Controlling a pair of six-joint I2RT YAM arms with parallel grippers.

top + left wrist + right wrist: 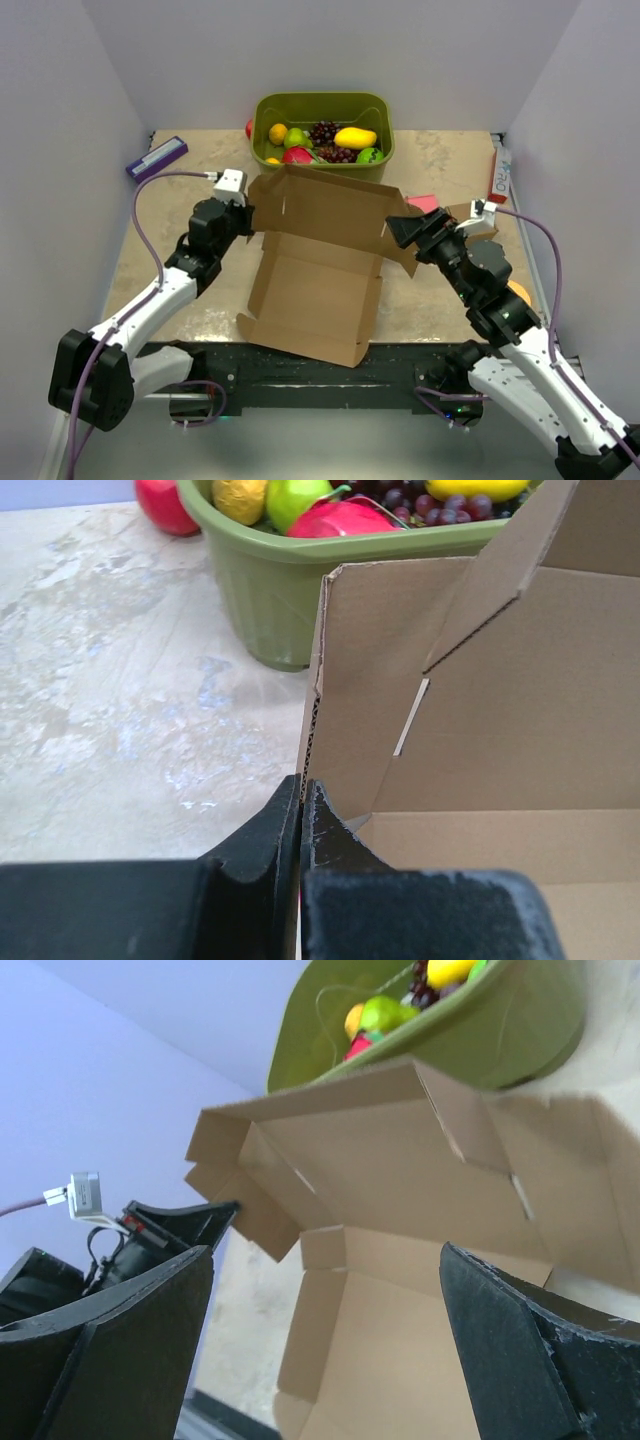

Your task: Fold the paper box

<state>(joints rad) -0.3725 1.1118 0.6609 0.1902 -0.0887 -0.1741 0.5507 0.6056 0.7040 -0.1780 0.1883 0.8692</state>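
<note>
The box's bottom lies crooked, so my left gripper should next move with the upright flap (264,203) (352,680) toward the right in the top view and slightly back. Then it should let go of it.
The paper box (320,270) lies open in the middle of the table, its brown floor flat and its back panel (325,205) standing up with side flaps. My left gripper (250,215) is shut on the upright left flap; in the left wrist view its black fingers (285,825) pinch the flap's corrugated edge (312,710). My right gripper (405,230) sits at the box's right side, open, with nothing between its fingers (530,1350). In the right wrist view the gripper (328,1255) faces the box's inside (400,1160).
A green basket (322,97) of fruit stands right behind the box. A purple packet (156,157) lies at the back left. A pink block (423,202) and a red-and-white packet (500,175) lie at the back right. Grey walls close in both sides.
</note>
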